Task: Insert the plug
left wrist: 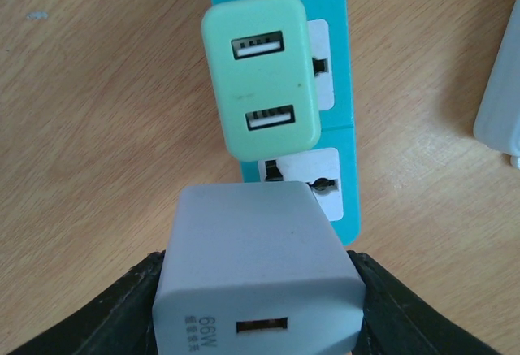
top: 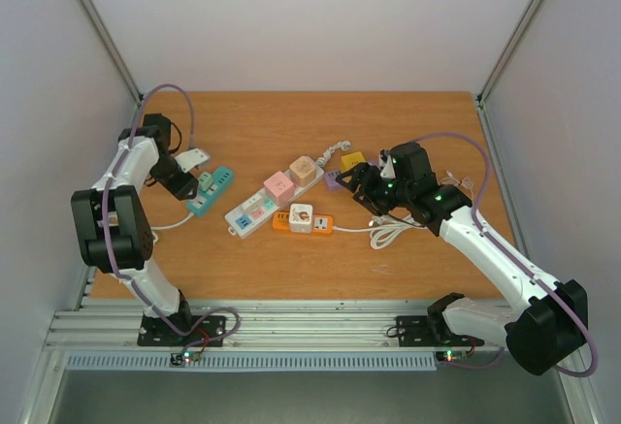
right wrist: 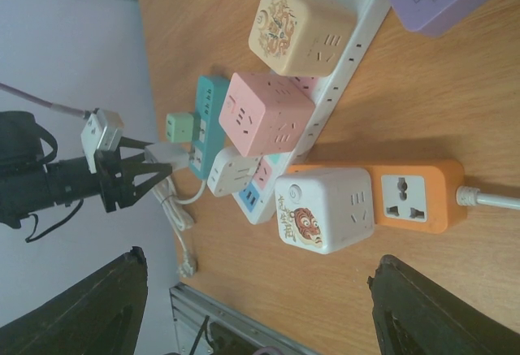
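I need to turn my left gripper slightly next, lower it onto the free socket (left wrist: 313,180) beside the green adapter, and release. The teal power strip is at an angle to the charger.
My left gripper (left wrist: 258,326) is shut on a pale grey 66W USB charger (left wrist: 256,249) and holds it over the near end of the teal power strip (left wrist: 348,111). The strip's free socket (left wrist: 313,180) shows just past the charger. A green two-port USB adapter (left wrist: 260,75) is plugged in beyond it. In the top view my left gripper (top: 191,181) is at the teal strip (top: 219,187) on the left. My right gripper (top: 361,187) is open and empty, above the table near the orange strip (top: 324,223).
A white strip (top: 254,211) carries pink (right wrist: 264,111), beige (right wrist: 301,30) and small white cubes. The orange strip (right wrist: 414,196) holds a tiger cube (right wrist: 325,209). Purple (top: 333,179) and yellow (top: 353,160) adapters lie behind. A coiled white cable (top: 388,237) lies at right.
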Available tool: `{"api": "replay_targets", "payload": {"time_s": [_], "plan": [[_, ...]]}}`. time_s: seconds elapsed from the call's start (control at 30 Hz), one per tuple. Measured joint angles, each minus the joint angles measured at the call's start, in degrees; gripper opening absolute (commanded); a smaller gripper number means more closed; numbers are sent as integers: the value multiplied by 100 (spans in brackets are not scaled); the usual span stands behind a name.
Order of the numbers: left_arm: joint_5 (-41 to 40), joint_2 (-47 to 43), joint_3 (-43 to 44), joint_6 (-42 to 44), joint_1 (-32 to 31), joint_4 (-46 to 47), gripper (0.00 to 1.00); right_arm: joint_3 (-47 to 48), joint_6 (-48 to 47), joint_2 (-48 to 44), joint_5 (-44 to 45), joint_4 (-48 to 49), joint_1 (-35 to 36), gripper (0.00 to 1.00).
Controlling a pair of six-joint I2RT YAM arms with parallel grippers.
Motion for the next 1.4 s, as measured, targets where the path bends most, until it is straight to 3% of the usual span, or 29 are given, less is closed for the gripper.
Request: {"api": "replay_targets", "payload": {"time_s": [0.5, 0.9, 1.17, 1.3, 1.4], "plan": [[-13, 562, 369, -345, -26, -114, 46, 0, -15, -20, 26, 2, 0, 76], [46, 389, 118, -413, -26, 155, 50, 0, -15, -39, 31, 2, 0, 76], [299, 280, -46, -564, 52, 341, 48, 0, -17, -83, 48, -2, 0, 76], [798, 282, -103, -533, 31, 328, 42, 0, -15, -85, 52, -2, 0, 76], [1043, 282, -153, -584, -52, 382, 45, 0, -17, -87, 52, -2, 0, 76]]}}
